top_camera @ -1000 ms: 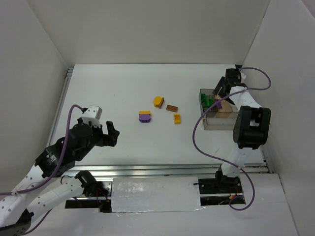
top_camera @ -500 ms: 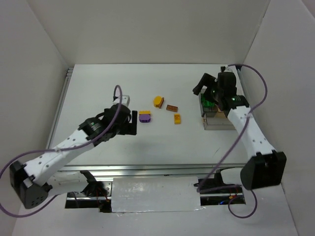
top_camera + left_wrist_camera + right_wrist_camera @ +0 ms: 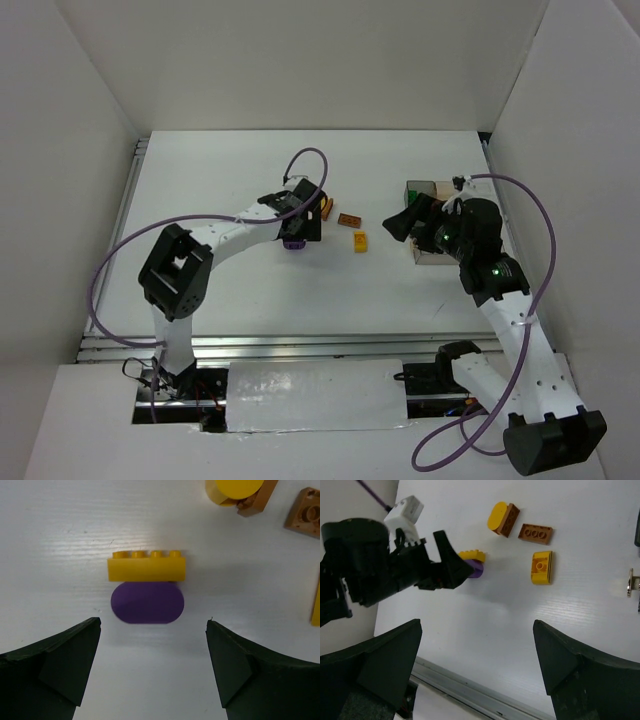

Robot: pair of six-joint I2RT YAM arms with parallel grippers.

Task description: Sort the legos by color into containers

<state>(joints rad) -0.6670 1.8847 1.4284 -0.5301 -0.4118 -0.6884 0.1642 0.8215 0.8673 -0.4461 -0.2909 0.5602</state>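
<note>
The purple brick (image 3: 293, 243) is below my left gripper. My left gripper should go down next until its fingers are on either side of the brick's rounded ends.
A purple rounded brick (image 3: 147, 603) lies on the table against a yellow four-stud brick (image 3: 146, 566). My left gripper (image 3: 152, 625) is open and empty, just short of the purple brick, one finger on each side. In the top view the left gripper (image 3: 300, 226) hangs over the purple brick (image 3: 293, 243). A yellow-and-brown rounded piece (image 3: 322, 207), a brown brick (image 3: 349, 220) and a yellow brick (image 3: 360, 241) lie to its right. My right gripper (image 3: 402, 222) is open and empty, just left of the compartment tray (image 3: 421, 187). The right arm hides part of the tray's contents.
In the right wrist view my right gripper (image 3: 477, 625) looks over the table's near rail (image 3: 465, 690), the left gripper (image 3: 440, 570), the purple brick (image 3: 477, 570), the brown brick (image 3: 536, 533) and the yellow brick (image 3: 542, 567). White walls enclose the table.
My left arm has swung out from the near left to the purple brick. My right gripper has left the tray and moved left toward the middle.
</note>
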